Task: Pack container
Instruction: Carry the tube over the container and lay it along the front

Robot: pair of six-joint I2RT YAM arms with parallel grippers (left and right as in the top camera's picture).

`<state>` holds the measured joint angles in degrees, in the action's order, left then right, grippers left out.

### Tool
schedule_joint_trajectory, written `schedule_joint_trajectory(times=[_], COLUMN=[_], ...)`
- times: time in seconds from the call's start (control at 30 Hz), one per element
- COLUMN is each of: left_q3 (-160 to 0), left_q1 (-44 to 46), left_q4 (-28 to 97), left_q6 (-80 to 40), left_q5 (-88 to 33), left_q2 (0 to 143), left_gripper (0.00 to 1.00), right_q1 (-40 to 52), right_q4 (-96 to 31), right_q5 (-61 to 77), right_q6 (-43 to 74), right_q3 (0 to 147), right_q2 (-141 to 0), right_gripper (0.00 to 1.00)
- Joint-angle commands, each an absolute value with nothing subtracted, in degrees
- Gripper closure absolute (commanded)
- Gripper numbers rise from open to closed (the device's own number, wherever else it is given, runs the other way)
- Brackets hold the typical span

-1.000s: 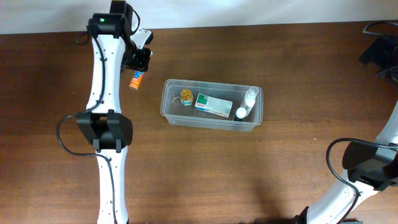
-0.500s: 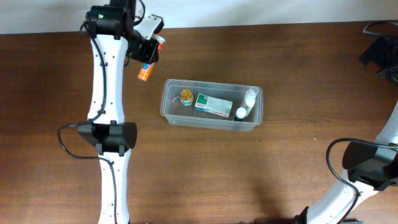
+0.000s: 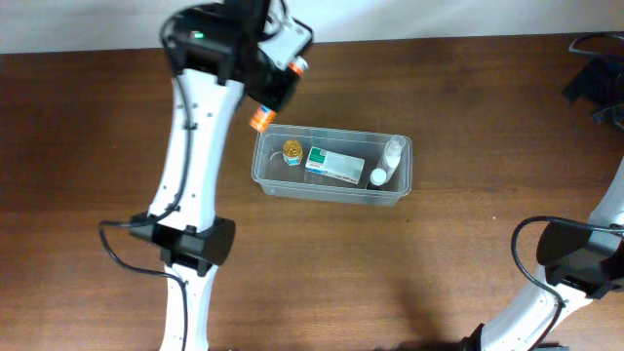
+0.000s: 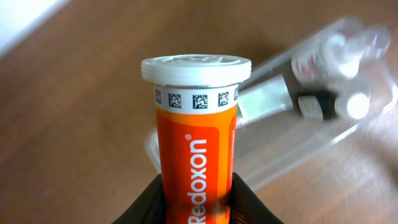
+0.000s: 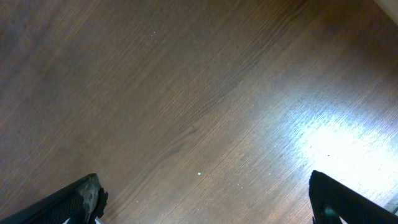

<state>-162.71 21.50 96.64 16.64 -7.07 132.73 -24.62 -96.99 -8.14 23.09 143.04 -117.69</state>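
My left gripper is still high up and farther out than the container's bare near strip [image 4: 264,140], which lies toward my base, and will next move back and down to it and release the orange tube [image 4: 198,140] there.
The clear plastic container [image 3: 331,192] lies on the wooden table near the middle. In it are a small yellow-capped jar [image 3: 292,149], a green and white box [image 3: 334,165] and two small white bottles [image 3: 387,161]. My left gripper [image 3: 265,105] is shut on an orange Redoxon tube [image 4: 198,140] with a white cap, and holds it in the air just above the container's far left corner; the tube's orange end shows in the overhead view [image 3: 260,120]. The container also shows in the left wrist view [image 4: 311,118]. My right gripper [image 5: 205,202] is open over bare table.
The left arm's base [image 3: 185,244] stands at the front left, the right arm's base [image 3: 575,258] at the front right. A dark object [image 3: 595,83] sits at the far right edge. A white wall edge runs along the back.
My left gripper has carried the orange tube to the right, from the table's back left toward the container's left end. The right arm has not moved.
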Motion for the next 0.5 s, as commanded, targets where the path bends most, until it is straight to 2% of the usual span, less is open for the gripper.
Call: schedule_joint_trajectory(times=[0.0,0.2,0.47], left_q3=[-154.5,-144.4,-134.8], left_q1=[24.1,26.4,27.9], left_q4=[96.7,96.2,89.2], left_q6=[18.1,29.9,37.5], left_q5=[-1.2,-1.3,-3.2], left_q2=[130.4,130.4,130.4], left_gripper=[0.81,0.80,0.80], right_q1=[-24.8,-24.8,-24.8], right_q4=[-97.3,-97.3,-97.3], right_q5=[-9.1,-9.1,-9.1], right_q6=[22.7,22.7,22.8], right_q3=[143.8,143.8,143.8], right_q2=[-116.6,-116.6,-116.6], right_gripper=[0.02,0.02,0.02])
